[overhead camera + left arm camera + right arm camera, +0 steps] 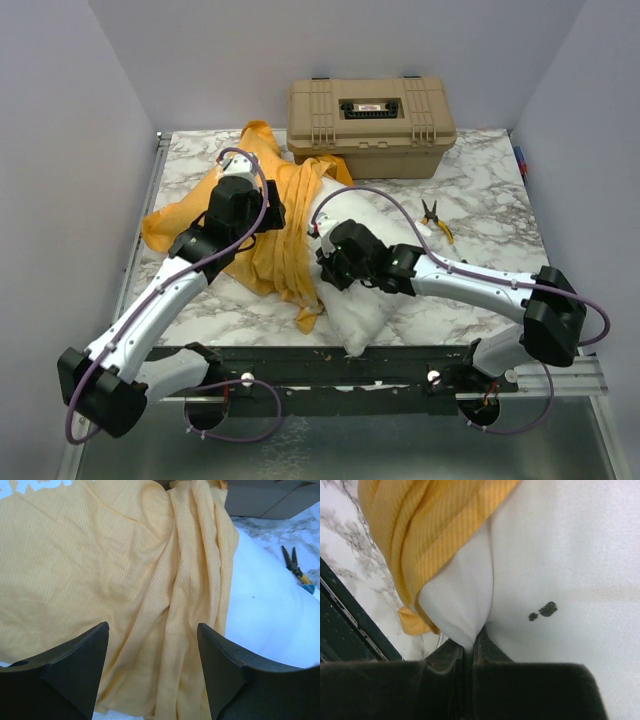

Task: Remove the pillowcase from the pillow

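Observation:
The pillowcase (280,235) still covers the rest of the pillow, so next I should move my right gripper to the right in the top view, over the pillow's bare side (383,304), and release the pinch.
The orange-yellow pillowcase (280,235) lies bunched across the left half of the white pillow (365,300) and spreads onto the table at the left. My left gripper (262,205) hovers over it, jaws wide open and empty; the left wrist view shows folds of the pillowcase (125,590) between the fingers and bare pillow (270,615) at the right. My right gripper (328,258) is shut on a pinch of white pillow fabric (465,615), with the pillowcase hem (420,535) draped just above it. The pillow carries a small dark mark (544,611).
A tan toolbox (370,122) stands at the back of the marble table (490,215), touching the pillowcase's far edge. Yellow-handled pliers (435,220) lie right of the pillow, also in the left wrist view (297,570). The table's dark front rail (345,625) is close.

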Controlling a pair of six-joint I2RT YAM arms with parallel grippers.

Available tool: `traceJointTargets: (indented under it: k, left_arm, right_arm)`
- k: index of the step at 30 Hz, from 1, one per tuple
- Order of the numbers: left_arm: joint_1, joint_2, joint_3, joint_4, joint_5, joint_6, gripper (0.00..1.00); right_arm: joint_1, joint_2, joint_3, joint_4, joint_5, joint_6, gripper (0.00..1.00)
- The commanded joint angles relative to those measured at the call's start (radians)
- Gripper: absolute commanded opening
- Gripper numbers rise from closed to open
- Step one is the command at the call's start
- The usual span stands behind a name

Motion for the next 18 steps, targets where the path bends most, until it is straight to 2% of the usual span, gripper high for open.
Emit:
traceJointTargets:
  k: [1, 8, 14, 18]
  left_arm:
    - [0.001, -0.151, -0.069, -0.058, 0.051, -0.003, 0.73]
    - [0.0, -0.261, -0.196, -0.091, 0.281, -0.062, 0.73]
    - [0.001, -0.23, -0.269, -0.079, 0.368, -0.082, 0.73]
    - [0.001, -0.177, -0.312, -0.016, 0.406, -0.106, 0.68]
  right_arm:
    - [-0.053, -0.063, -0.031, 0.128, -0.068, 0.085, 0.01]
    - [-0.09, -0.141, -0.06, 0.201, -0.131, 0.141, 0.01]
    - [-0.097, -0.145, -0.071, 0.217, -0.132, 0.156, 0.01]
    - [-0.102, -0.173, -0.088, 0.227, -0.137, 0.165, 0.0]
